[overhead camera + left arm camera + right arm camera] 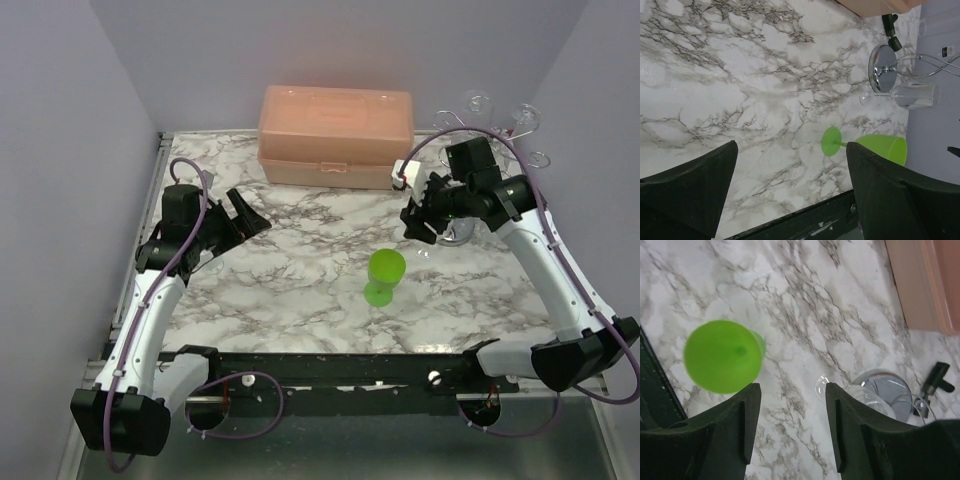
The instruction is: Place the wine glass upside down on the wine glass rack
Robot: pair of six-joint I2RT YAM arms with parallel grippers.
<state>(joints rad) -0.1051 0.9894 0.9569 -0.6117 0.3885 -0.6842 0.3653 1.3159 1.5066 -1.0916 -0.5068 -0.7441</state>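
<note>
My right gripper should go right in the wrist view and down, open fingers astride the clear glass's rim, which is below and to that side.
A green wine glass (385, 275) stands upright on the marble table; it also shows in the left wrist view (880, 147) and the right wrist view (722, 356). A clear wine glass (915, 95) stands upright beside the round shiny base (882, 67) of the wire wine glass rack (490, 125) at the back right. My right gripper (418, 215) is open and empty, hovering above the table between the two glasses (792, 390), with the clear glass (865, 395) just behind its right finger. My left gripper (240, 220) is open and empty at the left (790, 150).
A salmon plastic box (335, 135) stands at the back centre, left of the rack. A small black clip (937, 377) lies by the rack base. Purple walls close in the left, back and right. A black rail (330, 370) runs along the near edge.
</note>
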